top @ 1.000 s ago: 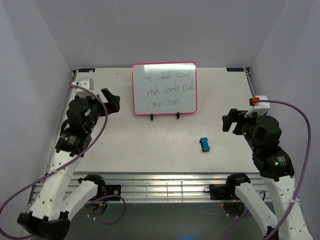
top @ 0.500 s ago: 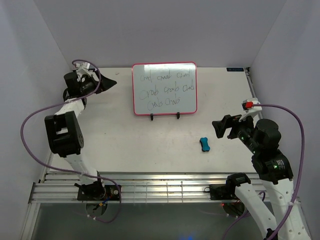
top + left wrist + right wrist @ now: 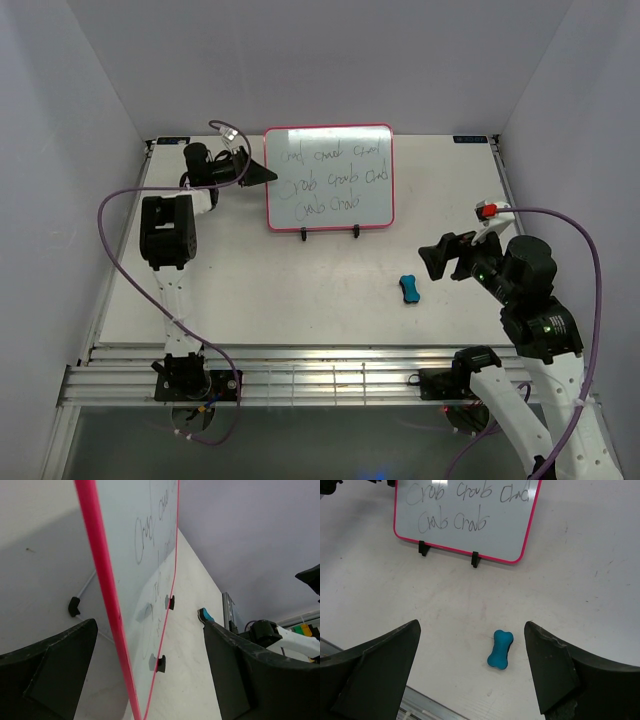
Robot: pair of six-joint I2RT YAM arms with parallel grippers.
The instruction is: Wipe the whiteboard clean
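Note:
My left gripper goes to the right in the top view and closes next, since the whiteboard's pink edge (image 3: 267,187) (image 3: 121,647) runs between the open fingers.
The whiteboard (image 3: 329,178) stands on a pale rod stand with black joints (image 3: 330,234) at the back of the table, pink-framed, with dark scribbles across its face. My left gripper (image 3: 262,172) is open at the board's left edge. In the left wrist view the pink edge of the whiteboard (image 3: 102,580) runs between the wide-apart jaws of the left gripper (image 3: 150,621), touching neither. A blue bone-shaped eraser (image 3: 408,289) lies on the table to the front right of the board. My right gripper (image 3: 446,256) hovers open above and just right of it. The right wrist view shows the eraser (image 3: 500,649) between the fingers of the right gripper (image 3: 472,622) and the whiteboard (image 3: 470,515) beyond.
White walls close in the table at the back and both sides. A slotted metal rail (image 3: 330,375) runs along the front edge. Purple cables loop off both arms. The stand's clips (image 3: 161,663) hold the board's lower edge.
The left arm has swung from the table's left side to the back and brought its open gripper to the board's left edge. The right gripper has shifted slightly left toward the eraser.

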